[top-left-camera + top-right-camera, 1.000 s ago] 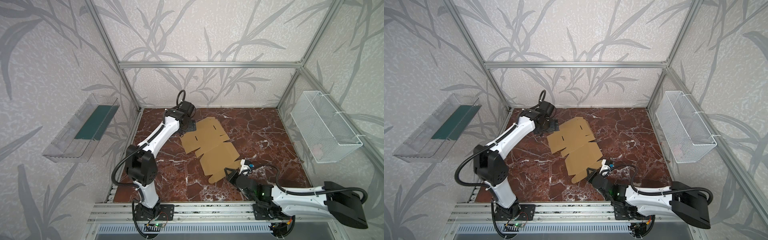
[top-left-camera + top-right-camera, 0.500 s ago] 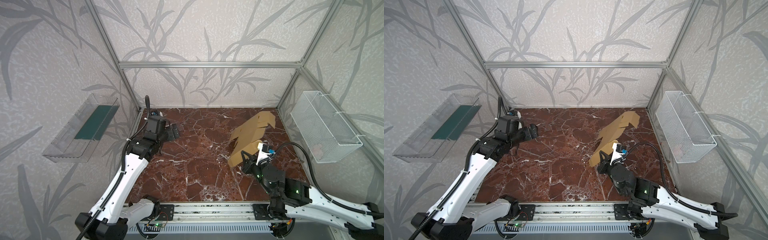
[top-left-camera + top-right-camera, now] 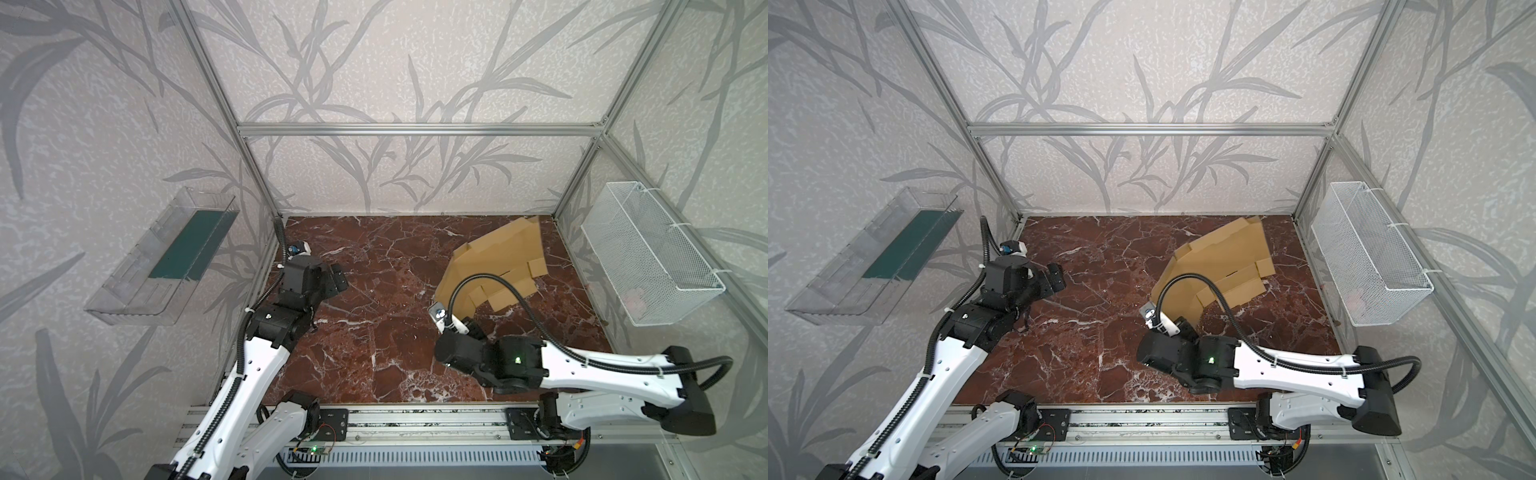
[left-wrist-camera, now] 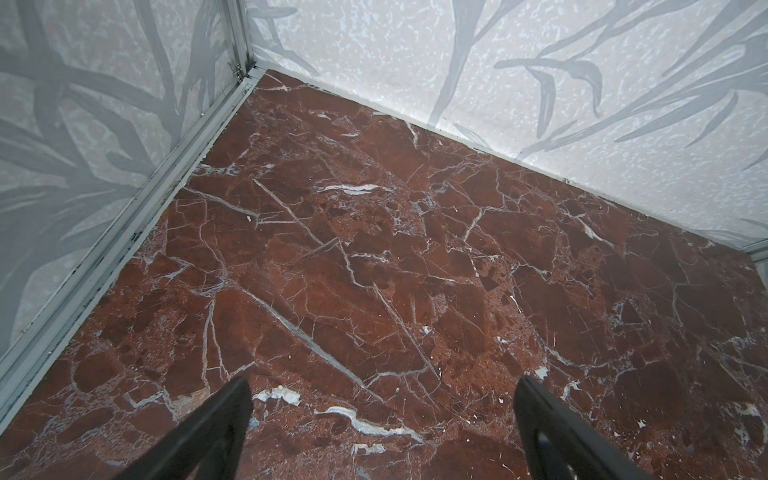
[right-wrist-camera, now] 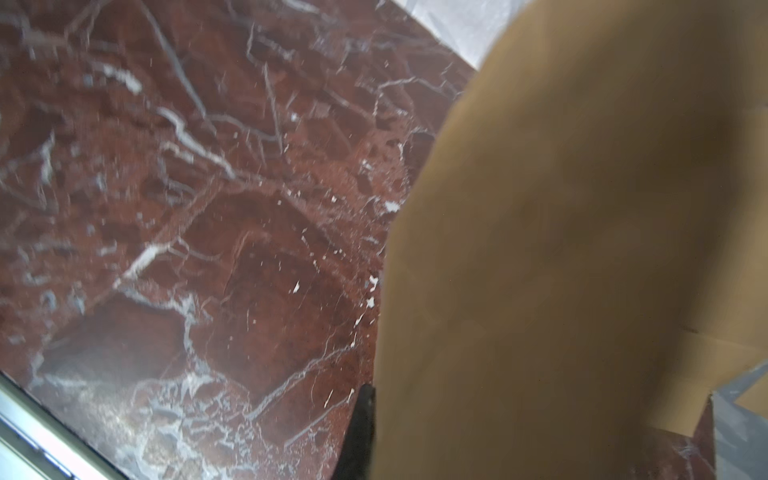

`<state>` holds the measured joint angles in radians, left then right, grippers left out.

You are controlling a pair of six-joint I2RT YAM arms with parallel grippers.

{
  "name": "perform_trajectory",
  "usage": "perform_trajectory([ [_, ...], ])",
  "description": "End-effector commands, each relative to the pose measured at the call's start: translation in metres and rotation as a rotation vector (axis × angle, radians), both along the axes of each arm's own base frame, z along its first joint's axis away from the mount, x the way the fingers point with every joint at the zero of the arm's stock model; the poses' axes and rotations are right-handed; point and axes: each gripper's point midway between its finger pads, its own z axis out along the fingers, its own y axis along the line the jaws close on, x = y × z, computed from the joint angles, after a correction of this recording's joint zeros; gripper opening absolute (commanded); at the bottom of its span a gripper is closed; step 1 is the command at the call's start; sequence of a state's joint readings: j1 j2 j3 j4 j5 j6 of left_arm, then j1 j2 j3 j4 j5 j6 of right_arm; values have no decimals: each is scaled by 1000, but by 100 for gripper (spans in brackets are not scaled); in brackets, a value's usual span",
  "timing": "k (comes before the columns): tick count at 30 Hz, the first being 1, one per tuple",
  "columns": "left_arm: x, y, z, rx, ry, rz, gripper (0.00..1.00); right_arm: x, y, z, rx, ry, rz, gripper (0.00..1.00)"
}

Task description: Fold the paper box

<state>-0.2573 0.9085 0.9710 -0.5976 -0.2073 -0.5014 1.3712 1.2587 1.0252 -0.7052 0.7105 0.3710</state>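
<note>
I should next move my right gripper back and down to the floor by the aluminium bar (image 3: 420, 380) (image 5: 184, 424) to let go of the sheet's edge there, because the sheet stands tilted while that floor is bare.
The paper box (image 3: 498, 253) is a tan die-cut cardboard sheet, raised and tilted at the right rear of the marble floor in both top views (image 3: 1221, 257). Its far edge rests near the back right corner. My right gripper (image 3: 467, 322) is shut on the sheet's near lower edge. In the right wrist view the cardboard (image 5: 561, 249) fills the right half of the frame beside one dark finger (image 5: 363, 428); the other finger is hidden behind it. My left gripper (image 3: 336, 280) hovers open and empty over the floor at the left (image 4: 382, 399), far from the sheet.
A white wire basket (image 3: 648, 257) hangs on the right wall close to the sheet. A clear plastic tray (image 3: 166, 257) with a green insert hangs on the left wall. An aluminium rail (image 3: 415, 428) runs along the front edge.
My right gripper has carried the sheet from the floor's middle up and over to the right rear, tilting it. My left arm has drawn back from the sheet to the left side.
</note>
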Motion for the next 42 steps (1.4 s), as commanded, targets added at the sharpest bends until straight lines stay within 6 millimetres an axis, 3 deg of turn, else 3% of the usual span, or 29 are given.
perform_trajectory([
  [1, 2, 4, 0, -8, -2, 26, 99, -14, 5, -18, -167, 20, 72, 3],
  [7, 2, 5, -3, -9, 8, 30, 99, -39, 22, -57, -313, 74, 159, 7],
  [17, 1, -2, -14, -18, 69, 1, 99, -63, 15, -83, -414, 105, 148, 38],
  [22, -5, -2, -24, -20, 111, -3, 99, -73, 14, -75, -339, 155, 154, 59],
  [29, -21, -9, -68, -71, 306, 4, 99, -83, 13, -38, -76, 194, 222, 84],
  [37, -14, -48, -107, -261, 370, -93, 99, -59, -11, -20, 242, 380, 151, 90],
  [42, -5, -59, -132, -300, 444, -93, 99, -38, -26, -20, 339, 447, 79, 90],
])
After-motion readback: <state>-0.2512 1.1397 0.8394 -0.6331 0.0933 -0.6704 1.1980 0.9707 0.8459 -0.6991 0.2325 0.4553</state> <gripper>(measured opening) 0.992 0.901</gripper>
